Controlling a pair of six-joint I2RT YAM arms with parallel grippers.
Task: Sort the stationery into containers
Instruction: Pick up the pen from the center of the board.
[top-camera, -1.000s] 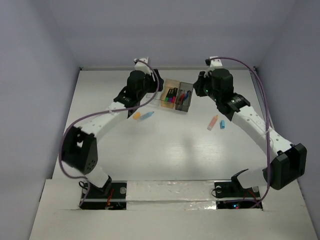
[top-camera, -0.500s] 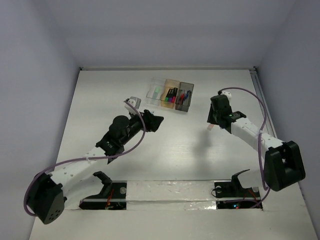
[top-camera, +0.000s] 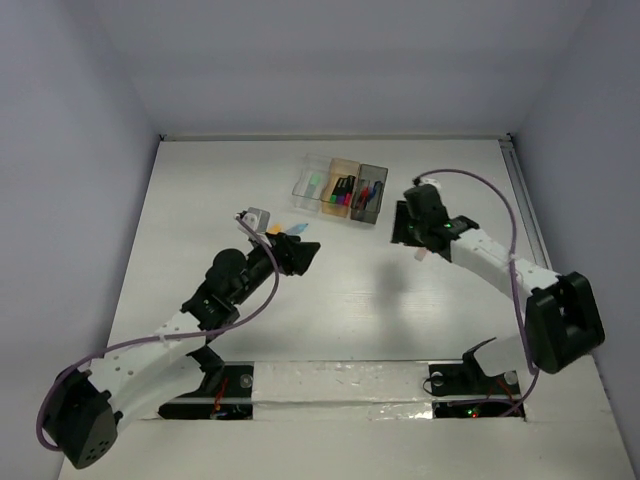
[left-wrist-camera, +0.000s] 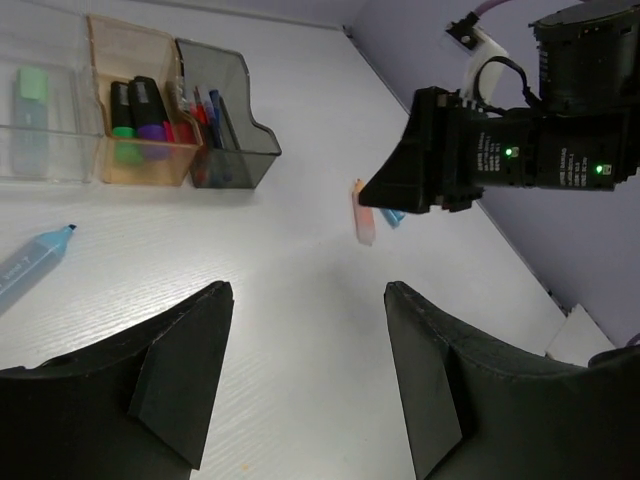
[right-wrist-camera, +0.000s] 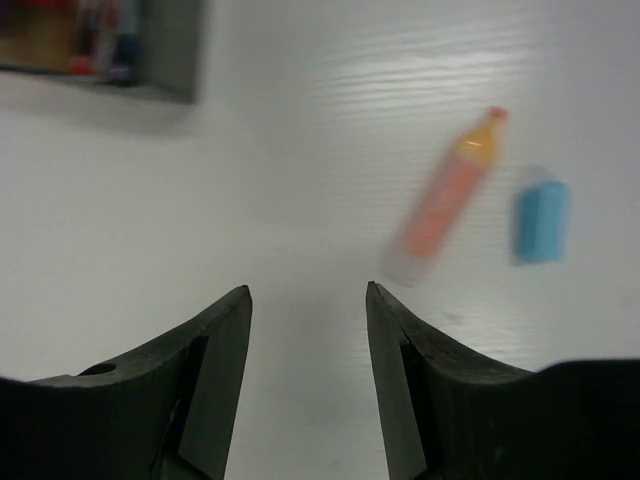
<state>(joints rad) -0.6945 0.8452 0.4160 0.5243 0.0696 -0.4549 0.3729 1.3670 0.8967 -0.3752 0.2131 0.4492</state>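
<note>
I will swing my right gripper to the left in the top view next. Then I will lower it to the light-blue marker's body (top-camera: 296, 229), which is outside the containers.
Three containers stand in a row at the back: a clear box (top-camera: 310, 184) (left-wrist-camera: 40, 140), a tan-orange box (top-camera: 343, 188) (left-wrist-camera: 135, 165) holding markers, and a dark grey box (top-camera: 371, 194) (left-wrist-camera: 240, 150) holding pens. My left gripper (top-camera: 308, 254) (left-wrist-camera: 308, 288) is open and empty over bare table. A light-blue marker (top-camera: 297, 228) (left-wrist-camera: 30, 262) and an orange piece (top-camera: 273, 231) lie just behind it. My right gripper (top-camera: 401, 232) (right-wrist-camera: 308, 290) is open and empty. An orange marker (right-wrist-camera: 445, 200) (left-wrist-camera: 363, 215) and a blue cap (right-wrist-camera: 542, 222) lie just right of its fingers.
White walls close in the table (top-camera: 340, 300) on three sides. In the left wrist view the right arm's wrist (left-wrist-camera: 470, 160) hangs over the orange marker. A green piece (left-wrist-camera: 33, 82) lies in the clear box.
Both arms have pulled back from the containers toward the near side. The right gripper has opened and now hangs beside the orange marker. The left gripper stays open.
</note>
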